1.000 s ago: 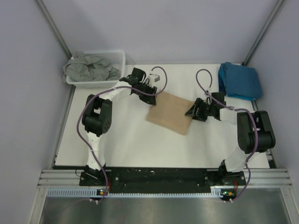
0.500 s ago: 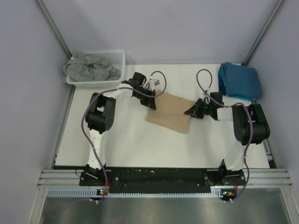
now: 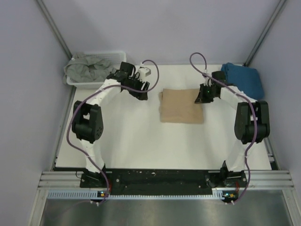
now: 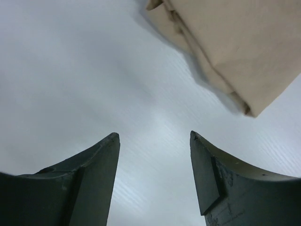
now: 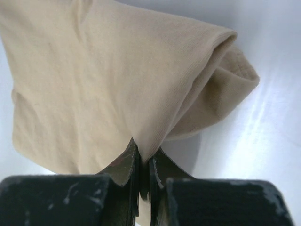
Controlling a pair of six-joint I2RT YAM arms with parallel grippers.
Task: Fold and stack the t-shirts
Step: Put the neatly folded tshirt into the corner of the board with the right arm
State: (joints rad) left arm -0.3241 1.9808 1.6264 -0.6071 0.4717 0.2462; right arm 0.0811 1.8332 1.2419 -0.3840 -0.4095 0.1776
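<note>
I should lift my right gripper outward and to its right in the top view, over the folded teal-blue t-shirt (image 3: 243, 81), and release.
The tan t-shirt (image 3: 181, 107) lies folded into a rectangle in the middle of the white table (image 3: 131, 136). My right gripper (image 3: 201, 97) is shut on a pinch of cloth at its right back corner; in the right wrist view the tan t-shirt (image 5: 113, 70) rises in a peak out of the closed gripper (image 5: 144, 153). My left gripper (image 3: 142, 93) stands open just left of the shirt, touching nothing. In the left wrist view the gripper (image 4: 155, 137) holds only bare table, with the tan t-shirt (image 4: 235, 42) off at the upper right. A folded teal-blue t-shirt (image 3: 243, 81) lies back right.
A white slatted basket (image 3: 117, 56) stands at the back left corner with a crumpled grey-green t-shirt (image 3: 89, 69) in it. Grey walls and metal posts close in the table on three sides. Cables loop above both wrists.
The tan t-shirt has slid back and right and turned square to the table. My left gripper let go of it and drew off to the left. My right gripper closed and stayed shut on the cloth.
</note>
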